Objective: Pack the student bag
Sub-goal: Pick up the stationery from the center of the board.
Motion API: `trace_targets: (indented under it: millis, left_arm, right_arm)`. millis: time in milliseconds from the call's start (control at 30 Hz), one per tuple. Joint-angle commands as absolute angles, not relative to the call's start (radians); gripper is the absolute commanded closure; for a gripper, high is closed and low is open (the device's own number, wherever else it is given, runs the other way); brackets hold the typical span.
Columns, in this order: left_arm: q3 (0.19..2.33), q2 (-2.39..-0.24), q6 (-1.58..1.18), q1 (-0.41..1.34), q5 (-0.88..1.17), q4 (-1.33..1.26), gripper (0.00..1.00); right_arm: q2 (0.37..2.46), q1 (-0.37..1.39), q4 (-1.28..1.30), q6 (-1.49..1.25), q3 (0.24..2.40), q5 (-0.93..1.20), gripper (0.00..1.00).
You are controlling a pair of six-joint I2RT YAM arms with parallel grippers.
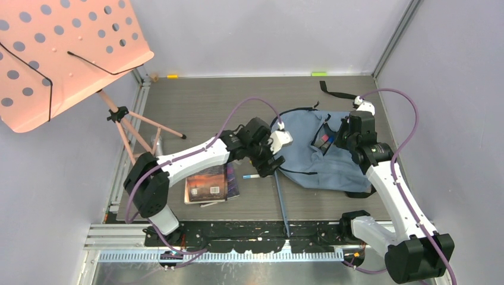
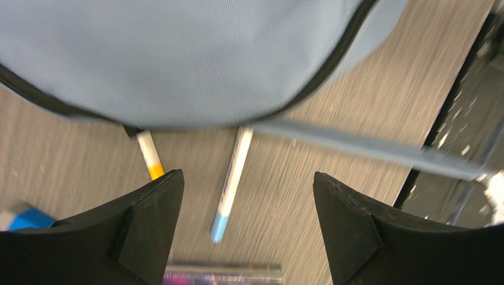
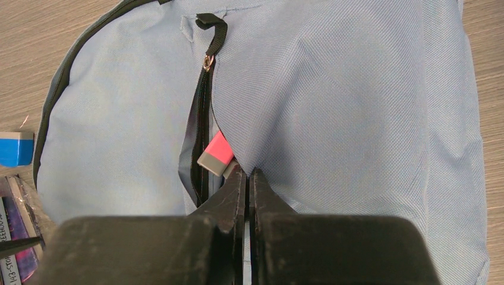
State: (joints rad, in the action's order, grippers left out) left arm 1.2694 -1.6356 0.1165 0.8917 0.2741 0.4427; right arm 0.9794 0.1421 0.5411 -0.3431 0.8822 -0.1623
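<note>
The white pen's blue cap end lies clear of the bag, so my left gripper will next move down and to the left in the top view and close on the cap.
The student bag lies flat, grey-blue, at the centre right of the table. Its front pocket zipper is open and a pink and grey block shows inside. My right gripper is shut on the bag's fabric at the pocket edge, pinching it up; from above it sits over the pocket. My left gripper is open and empty, low over the table at the bag's left edge. A white pen with a blue cap lies between its fingers. A second pen with a yellow band pokes from under the bag.
A stack of books lies left of the bag, with a blue eraser nearby. A long blue strap runs toward the near rail; black webbing lies behind the bag. An orange music stand fills the far left.
</note>
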Motion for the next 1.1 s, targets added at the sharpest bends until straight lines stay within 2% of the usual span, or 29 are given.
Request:
trace_targets:
  millis: [0,233,400,1000,1067]
  left_arm:
    - [1.2,-1.634,0.301,0.865,0.198,0.634,0.19]
    - [1.188,-1.704,0.337,0.818,0.231,0.663,0.26]
    - [1.227,-1.776,0.332,0.818,0.21,0.661,0.36]
    - [1.179,-1.837,0.321,0.874,0.144,0.62,0.5]
    - [1.173,-1.84,0.321,0.885,0.126,0.61,0.54]
  right_arm:
    - [0.962,0.146,0.465,-0.346,0.895,-0.158,1.0]
    - [0.949,0.146,0.464,-0.346,0.891,-0.159,1.0]
    - [0.951,0.146,0.464,-0.347,0.891,-0.153,0.99]
    - [0.951,0.146,0.464,-0.348,0.89,-0.158,0.99]
    - [0.952,0.146,0.464,-0.348,0.89,-0.157,0.99]
